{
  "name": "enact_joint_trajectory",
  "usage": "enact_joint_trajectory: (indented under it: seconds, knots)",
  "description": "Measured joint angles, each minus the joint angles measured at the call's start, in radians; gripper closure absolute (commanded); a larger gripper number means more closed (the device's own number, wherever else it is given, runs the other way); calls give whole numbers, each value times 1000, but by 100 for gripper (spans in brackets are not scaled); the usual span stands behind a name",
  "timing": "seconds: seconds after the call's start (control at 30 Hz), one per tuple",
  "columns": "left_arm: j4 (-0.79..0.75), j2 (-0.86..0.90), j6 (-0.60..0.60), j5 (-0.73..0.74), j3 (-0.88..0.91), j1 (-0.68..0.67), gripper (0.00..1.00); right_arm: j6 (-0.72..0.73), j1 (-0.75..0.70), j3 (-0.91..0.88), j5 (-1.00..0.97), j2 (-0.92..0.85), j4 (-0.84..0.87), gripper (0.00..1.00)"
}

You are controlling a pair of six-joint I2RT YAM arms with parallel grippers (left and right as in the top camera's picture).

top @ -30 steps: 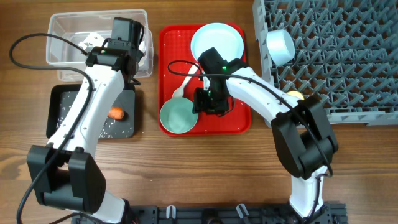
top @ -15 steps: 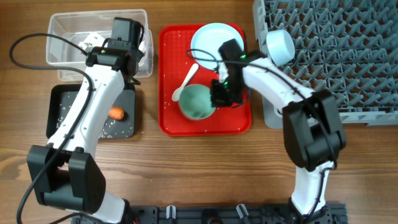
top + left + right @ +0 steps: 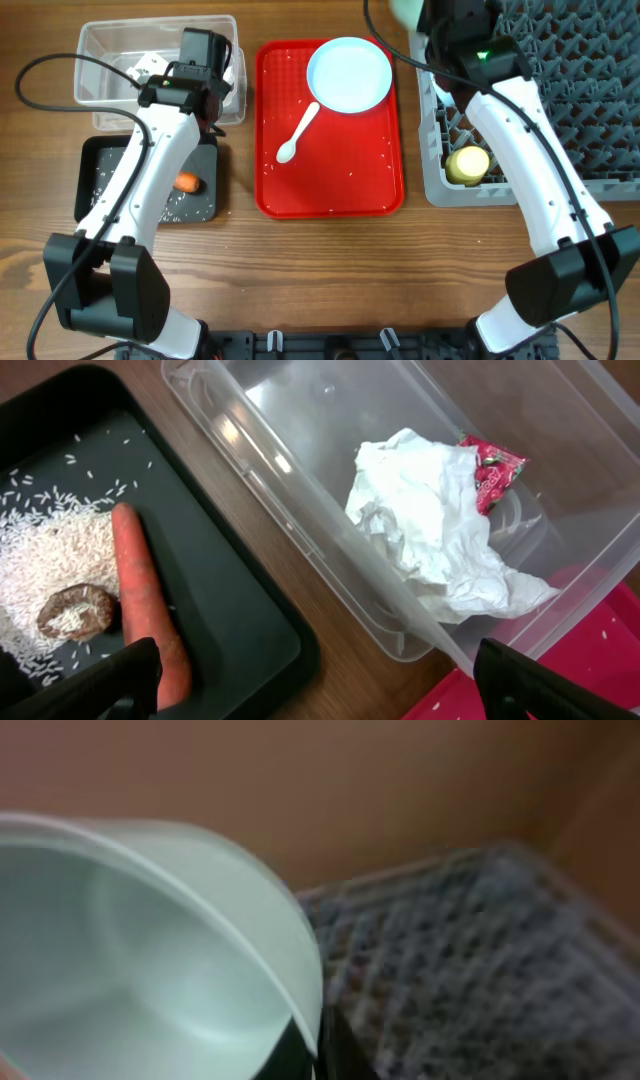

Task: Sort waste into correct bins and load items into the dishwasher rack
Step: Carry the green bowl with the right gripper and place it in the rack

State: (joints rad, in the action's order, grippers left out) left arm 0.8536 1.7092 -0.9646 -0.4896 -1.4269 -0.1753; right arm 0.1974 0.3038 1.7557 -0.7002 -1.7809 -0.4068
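Note:
The robot's right gripper should next move outward and down and lower the mint green bowl (image 3: 150, 950) in there.
My right gripper (image 3: 315, 1042) is shut on the rim of the mint green bowl (image 3: 150, 950) and holds it high over the far left corner of the grey dishwasher rack (image 3: 560, 110); overhead only the bowl's edge (image 3: 404, 8) shows. The pale blue plate (image 3: 348, 73) and white spoon (image 3: 298, 132) lie on the red tray (image 3: 385, 190). The yellow cup (image 3: 468, 165) sits in the rack. My left gripper (image 3: 320, 695) is open and empty over the gap between the clear tub (image 3: 300, 420) and the black tray (image 3: 240, 620). The pale blue-white bowl is hidden.
The black tray holds the carrot (image 3: 140, 590), a brown lump (image 3: 75, 610) and rice (image 3: 40, 560). The clear tub holds crumpled napkins (image 3: 430, 520) and the red wrapper (image 3: 490, 465). A few rice grains dot the red tray. The right arm (image 3: 530, 130) spans the rack's left side.
My right gripper took the mint green bowl by its rim, lifted it off the red tray and carried it up and right over the rack. The left arm has not moved.

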Motion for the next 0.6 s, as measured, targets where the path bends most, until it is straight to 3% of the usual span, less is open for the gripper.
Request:
enact_joint_trajectory:
  seconds: [0.13,0.23,0.4,0.6]
  knots:
    - [0,0,0,0,0,0,0,-276,-46,0,-137,-42,353,96]
    - [-2,0,0,0,0,0,0,-492,-109,1,-173,-116,517,96]
    - [-1,0,0,0,0,0,0,-821,-191,0,-194,-304,686,96]
    - [-1,0,0,0,0,0,0,-975,-204,0,-187,-434,737,96]
